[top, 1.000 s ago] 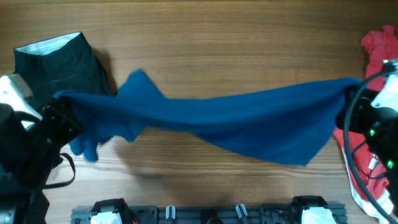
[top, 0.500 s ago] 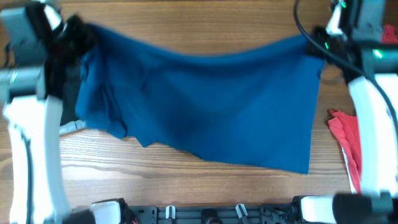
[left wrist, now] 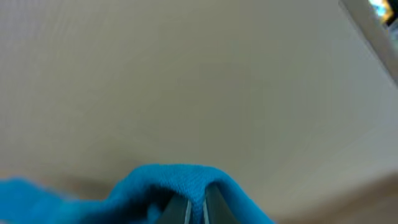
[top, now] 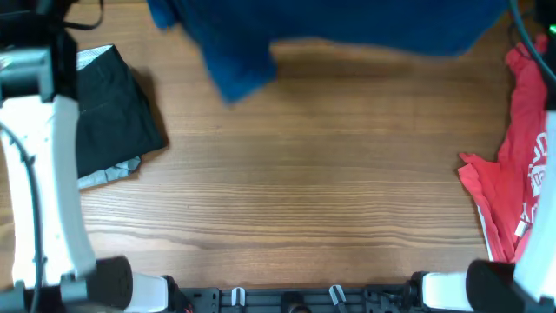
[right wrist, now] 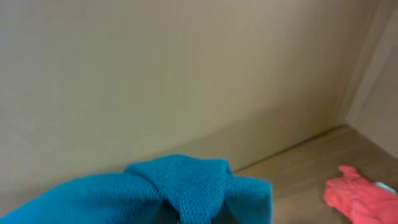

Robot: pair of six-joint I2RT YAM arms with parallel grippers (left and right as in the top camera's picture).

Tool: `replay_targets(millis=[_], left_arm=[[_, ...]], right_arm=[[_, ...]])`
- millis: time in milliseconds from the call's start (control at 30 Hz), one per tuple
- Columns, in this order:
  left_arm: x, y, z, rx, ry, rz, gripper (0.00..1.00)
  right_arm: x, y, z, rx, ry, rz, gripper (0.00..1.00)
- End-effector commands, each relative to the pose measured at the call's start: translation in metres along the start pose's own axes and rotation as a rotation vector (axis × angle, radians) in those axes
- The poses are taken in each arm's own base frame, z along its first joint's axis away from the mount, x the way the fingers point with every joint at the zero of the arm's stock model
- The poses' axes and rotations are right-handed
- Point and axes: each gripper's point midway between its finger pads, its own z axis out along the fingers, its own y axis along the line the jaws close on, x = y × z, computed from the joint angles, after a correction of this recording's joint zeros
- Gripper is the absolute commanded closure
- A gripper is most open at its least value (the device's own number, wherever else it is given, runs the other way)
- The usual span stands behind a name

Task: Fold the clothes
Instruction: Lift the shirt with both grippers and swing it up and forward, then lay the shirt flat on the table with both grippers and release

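Observation:
I should next move my right gripper down and back to the bare wood beside the red T-shirt and release the blue shirt's corner there, because the blue shirt still hangs stretched.
The deep-blue shirt hangs stretched across the far edge of the table in the overhead view, mostly cut off by the top of the frame, one part drooping at the left. Both grippers are beyond the top edge of that view. In the left wrist view my left gripper is shut on a pinched fold of the blue shirt. In the right wrist view my right gripper is shut on a bunched fold of the blue shirt, its fingers mostly hidden by cloth.
A black garment with a white mesh band lies at the left. A red T-shirt with white lettering lies at the right, also in the right wrist view. White arm links stand at both sides. A beige wall stands behind.
Both arms have carried the blue shirt upward and away toward the far edge. It first hung low over the table's middle and now lies almost out of the overhead view.

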Motion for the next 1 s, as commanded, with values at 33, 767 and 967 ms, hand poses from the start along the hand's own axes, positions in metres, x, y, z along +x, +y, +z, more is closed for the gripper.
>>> replay_targets(millis=[33, 767, 967], left_arm=[[0.064, 0.025, -0.017, -0.111, 0.278, -0.047, 0.96], [0.414, 0.153, -0.217, -0.743, 1.613, -0.330, 0.96], [0.442, 0.159, -0.264, -0.785, 1.672, -0.344, 0.96]], right_arm=[[0.068, -0.041, 0.015, 0.188, 0.254, -0.087, 0.96], [0.416, -0.144, -0.044, 0.460, 1.451, -0.192, 0.96], [0.446, -0.163, -0.072, 0.490, 1.494, -0.088, 0.96]])
